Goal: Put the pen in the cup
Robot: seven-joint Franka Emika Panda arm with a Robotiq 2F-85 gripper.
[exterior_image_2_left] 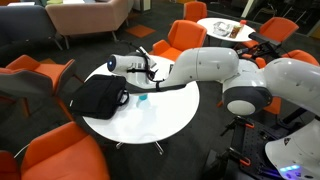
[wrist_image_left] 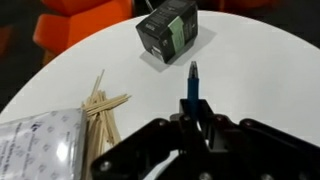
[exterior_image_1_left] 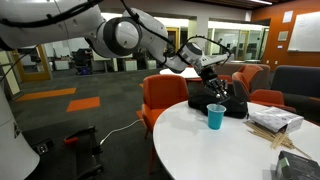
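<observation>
My gripper eases down over the teal cup's opening (exterior_image_1_left: 216,107) below it next and releases the pen there, since the cup stands upright.
In the wrist view my gripper (wrist_image_left: 192,112) is shut on the pen (wrist_image_left: 192,82), a thin dark bluish stick that pokes out past the fingertips over the white table (wrist_image_left: 250,70). In both exterior views the gripper (exterior_image_1_left: 211,73) (exterior_image_2_left: 148,72) hangs above the table near the black bag (exterior_image_1_left: 228,102) (exterior_image_2_left: 99,96). The small teal cup (exterior_image_1_left: 216,116) (exterior_image_2_left: 141,99) stands upright on the table beside the bag, below the gripper. The cup is out of the wrist view.
Pale wooden sticks (wrist_image_left: 102,112) and a white printed packet (wrist_image_left: 40,145) lie on the table, also seen in an exterior view (exterior_image_1_left: 275,122). A dark box (wrist_image_left: 167,30) stands near the far edge. Orange chairs (exterior_image_1_left: 165,95) (exterior_image_2_left: 55,150) ring the round table.
</observation>
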